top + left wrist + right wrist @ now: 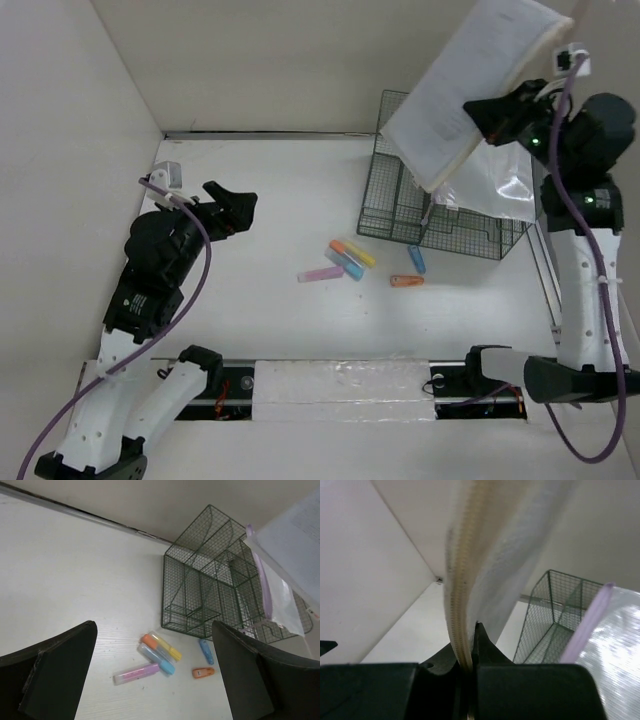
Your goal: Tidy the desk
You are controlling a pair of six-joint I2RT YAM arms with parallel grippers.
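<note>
Next, the white zip pouch in my right gripper, high above the other pouch in the rack, goes to the right in the top view, then down onto that other pouch.
The white desk (280, 200) carries a dark green wire-mesh rack (400, 215) at the back right. My right gripper (490, 112) is shut on a white zip pouch, held tilted in the air above the rack; in the right wrist view the white pouch's beige zip edge (457, 580) is pinched between the jaws. A clear plastic pouch with a purple zip (495, 185) leans in the rack. Several highlighters (345, 260), an orange clip-like piece (406, 281) and a blue one (416, 259) lie in front of the rack. My left gripper (235, 207) is open and empty over the desk's left side.
White wall panels (80, 150) close the left and back. A strip of clear tape (340, 380) runs along the near edge between the arm bases. The rack (210, 585) and both pouches also show in the left wrist view, with the highlighters (160, 655) below.
</note>
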